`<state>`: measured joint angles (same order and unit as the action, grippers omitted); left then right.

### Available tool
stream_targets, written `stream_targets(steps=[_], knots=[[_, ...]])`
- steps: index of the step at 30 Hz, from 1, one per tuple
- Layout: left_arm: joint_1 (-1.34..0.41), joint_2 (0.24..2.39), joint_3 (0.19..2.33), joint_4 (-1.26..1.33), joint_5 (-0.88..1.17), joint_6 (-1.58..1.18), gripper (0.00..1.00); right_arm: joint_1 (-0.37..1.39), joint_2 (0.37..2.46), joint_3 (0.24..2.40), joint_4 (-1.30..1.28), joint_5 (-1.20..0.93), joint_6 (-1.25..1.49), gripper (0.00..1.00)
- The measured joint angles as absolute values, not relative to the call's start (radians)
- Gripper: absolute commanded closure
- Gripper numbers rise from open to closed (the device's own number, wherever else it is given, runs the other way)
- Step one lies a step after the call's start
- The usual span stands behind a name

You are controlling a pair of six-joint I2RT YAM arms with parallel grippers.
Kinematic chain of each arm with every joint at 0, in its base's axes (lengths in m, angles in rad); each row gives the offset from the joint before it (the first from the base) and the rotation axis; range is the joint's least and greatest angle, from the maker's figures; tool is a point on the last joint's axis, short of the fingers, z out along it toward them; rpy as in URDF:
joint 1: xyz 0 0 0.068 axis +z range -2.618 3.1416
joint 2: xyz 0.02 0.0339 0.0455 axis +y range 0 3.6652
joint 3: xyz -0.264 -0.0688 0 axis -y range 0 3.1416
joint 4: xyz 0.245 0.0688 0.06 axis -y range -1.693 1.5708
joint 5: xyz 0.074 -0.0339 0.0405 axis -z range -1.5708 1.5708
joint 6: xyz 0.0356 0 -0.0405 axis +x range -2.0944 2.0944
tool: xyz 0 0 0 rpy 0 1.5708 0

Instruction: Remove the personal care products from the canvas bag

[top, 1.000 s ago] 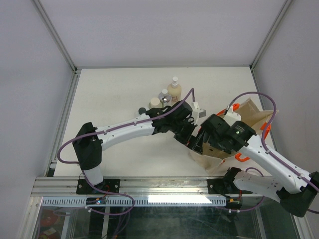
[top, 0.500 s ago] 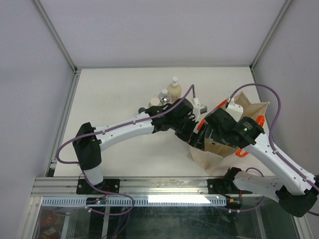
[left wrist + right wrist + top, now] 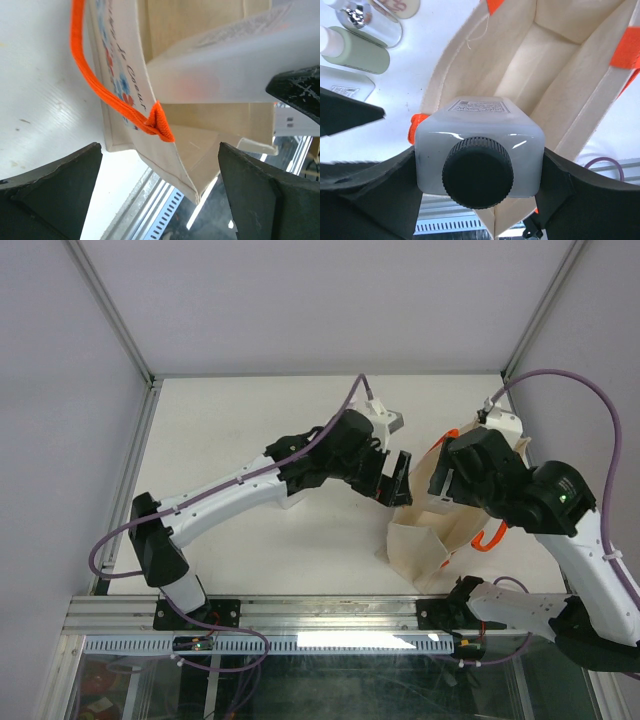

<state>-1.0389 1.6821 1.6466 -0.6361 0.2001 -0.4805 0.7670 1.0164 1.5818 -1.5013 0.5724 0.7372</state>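
My right gripper carries the whitish square bottle to the left in the top view next and lowers it to the open table to release it.
My right gripper [image 3: 478, 172] is shut on a whitish square bottle [image 3: 478, 127] with a dark cap and holds it above the open mouth of the canvas bag [image 3: 545, 65]. From above, the bag [image 3: 418, 545] stands at the right with an orange handle [image 3: 490, 538], and the right gripper [image 3: 446, 476] is over it. My left gripper [image 3: 397, 478] is open and empty just left of the bag. In the left wrist view its jaws [image 3: 160, 200] frame the bag's side [image 3: 130, 95], the orange handle [image 3: 95, 82] and the held bottle [image 3: 225, 65].
Several bottles stand on the table left of the bag: an olive cylinder [image 3: 360, 52], a silver-capped one [image 3: 367, 22] and another whitish square bottle [image 3: 342, 89]. From above the left arm [image 3: 300, 465] hides them. The table's near edge rail [image 3: 330, 610] runs close below the bag.
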Motion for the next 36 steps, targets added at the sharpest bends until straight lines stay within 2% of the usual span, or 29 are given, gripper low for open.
stream_targets(steps=[11, 21, 28, 36], knots=[[-0.891, 1.522, 1.715, -0.642, 0.149, -0.498, 0.01, 0.764, 1.135, 1.897, -1.537, 0.531, 0.497, 1.00], [-0.809, 1.366, 1.721, -0.693, 0.041, -0.493, 0.01, 0.762, 1.369, 2.197, -1.494, 0.353, 0.328, 1.00], [-0.797, 1.268, 1.729, -0.741, -0.078, -0.482, 0.01, 0.782, 1.489, 2.149, -1.374, 0.128, 0.247, 1.00], [-0.797, 1.168, 1.733, -0.796, -0.245, -0.479, 0.01, 0.910, 1.594, 1.834, -1.079, 0.016, 0.234, 1.00]])
